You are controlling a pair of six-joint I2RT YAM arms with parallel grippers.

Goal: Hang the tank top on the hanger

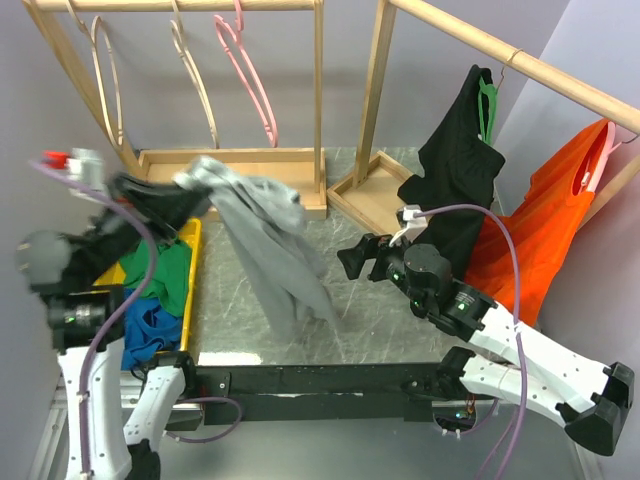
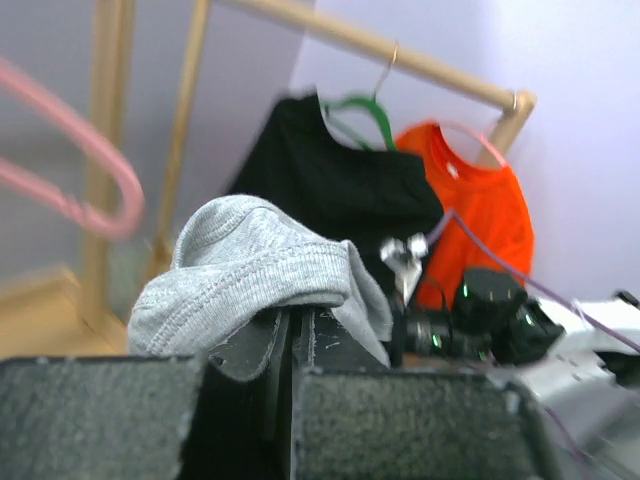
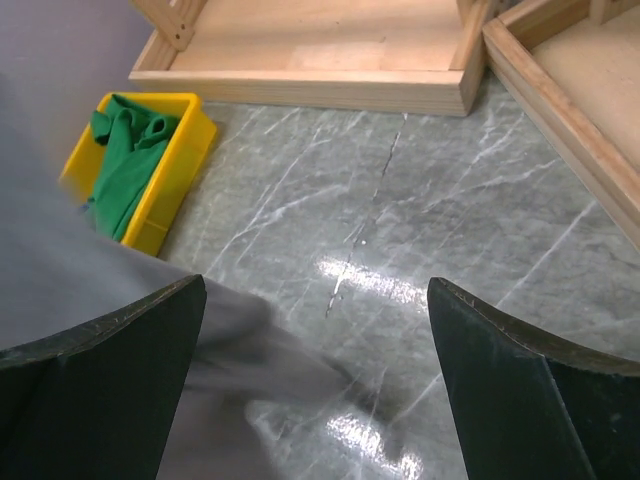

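Observation:
The tabletop at the bare marble by the hanging hem (image 1: 256,322) is free, so my left gripper will go down and back toward it next and let go of the bunched edge.
The grey tank top (image 1: 270,240) hangs from my left gripper (image 1: 193,192), which is raised at the left and shut on a bunched edge of the cloth. The rest drapes down and right to the table. In the left wrist view the tank top (image 2: 250,265) lies folded over the shut left gripper (image 2: 290,335). The pink hanger (image 1: 247,75) hangs on the back-left wooden rack, above and behind the cloth, and shows as a blurred pink hanger (image 2: 75,175). My right gripper (image 1: 350,262) stands open just right of the hanging hem. Between its wide fingers (image 3: 110,370) are marble and part of the blurred tank top (image 3: 70,280), which is at the left.
A yellow bin (image 1: 192,262) with green and blue clothes sits at the left. Cream hangers (image 1: 195,80) share the left rack, whose wooden base (image 1: 250,160) lies behind the cloth. On the right rack hang a black garment (image 1: 455,185) and an orange garment (image 1: 540,235).

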